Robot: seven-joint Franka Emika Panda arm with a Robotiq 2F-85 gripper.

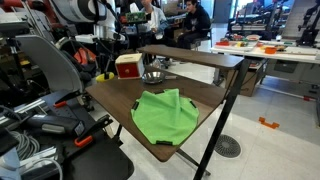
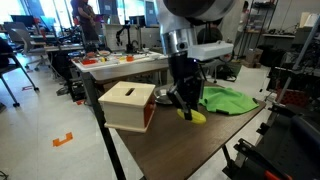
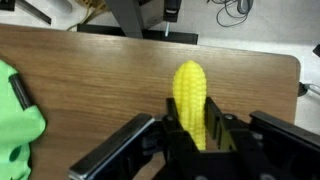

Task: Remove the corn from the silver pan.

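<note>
My gripper will lower the corn (image 2: 198, 117), already clear of the silver pan, onto the bare tabletop below, then release it.
My gripper (image 3: 190, 120) is shut on the corn (image 3: 188, 85), a short bright yellow cob that sticks out between the two black fingers. In an exterior view the gripper (image 2: 189, 106) holds the corn (image 2: 198, 117) just above the brown tabletop, between the red-and-white box and the green cloth. The silver pan (image 1: 153, 76) sits at the back of the table, next to the box. It is out of sight in the wrist view. I see no corn in the pan.
A red-and-white box (image 2: 128, 106) stands near a table corner and also shows in an exterior view (image 1: 128, 66). A green cloth (image 1: 165, 115) lies crumpled on the table (image 1: 110, 97), and its edge shows in the wrist view (image 3: 15, 125). Desks, chairs and people fill the background.
</note>
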